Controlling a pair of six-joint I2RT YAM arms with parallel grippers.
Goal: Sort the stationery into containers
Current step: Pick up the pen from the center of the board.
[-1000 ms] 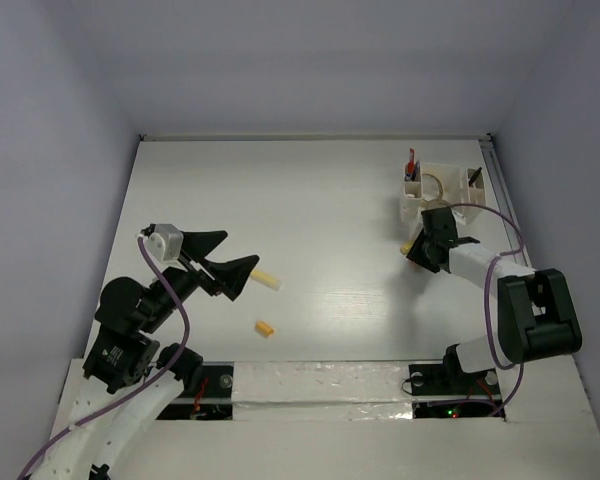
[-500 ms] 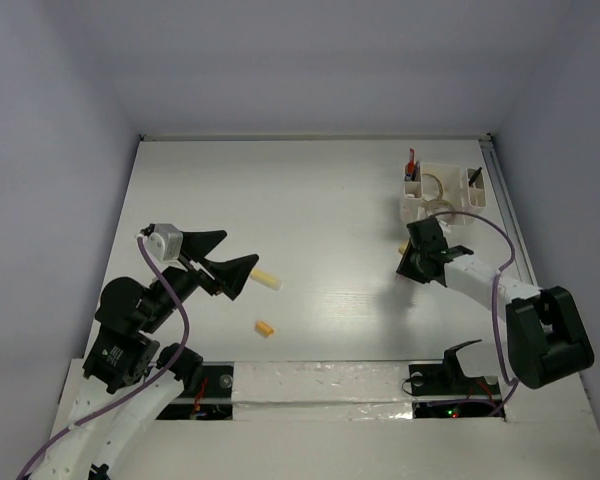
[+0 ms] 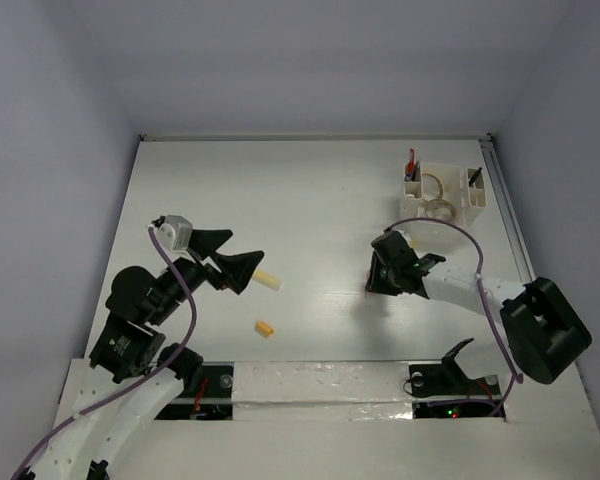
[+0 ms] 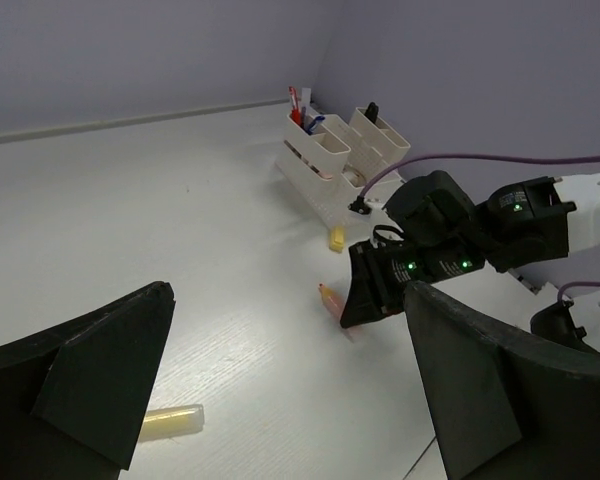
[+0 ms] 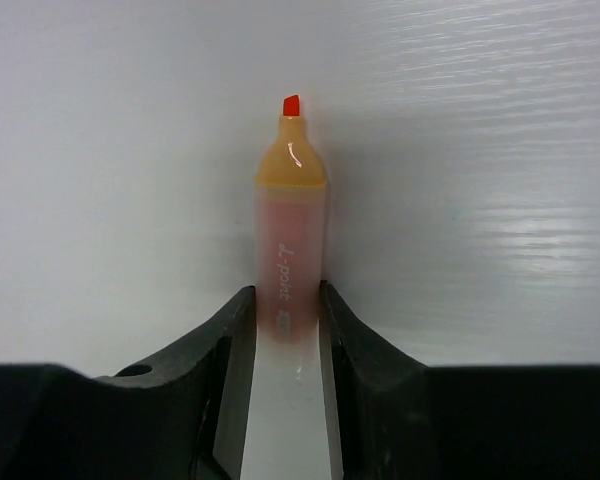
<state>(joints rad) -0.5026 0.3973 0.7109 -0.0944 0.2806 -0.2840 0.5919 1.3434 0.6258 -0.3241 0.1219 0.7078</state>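
Observation:
The highlighter is in my right gripper on the right in the top view, so my left gripper moves toward that side next, onto the orange highlighter's blunt end (image 4: 353, 334).
My right gripper (image 3: 378, 278) is shut on an orange highlighter (image 5: 291, 230), whose uncapped tip points away from the jaws, low over the white table. It also shows in the left wrist view (image 4: 332, 300), sticking out of the right gripper (image 4: 365, 300). My left gripper (image 3: 242, 252) is open and empty, held above the table's left half. A pale yellow stick (image 3: 267, 279) lies just beyond it and shows in the left wrist view (image 4: 170, 422). A small yellow block (image 3: 265, 328) lies near the front. The white organiser (image 3: 450, 195) stands at the far right.
The organiser (image 4: 330, 160) holds a red pen (image 3: 411, 160), a tape roll (image 3: 432, 186) and a black item (image 3: 474, 176). Another small yellow block (image 4: 335, 239) lies on the table in front of it. Grey walls close in the table on three sides.
My right gripper has moved left, away from the organiser, with the orange highlighter in it. The left gripper has shifted slightly right and stayed open.

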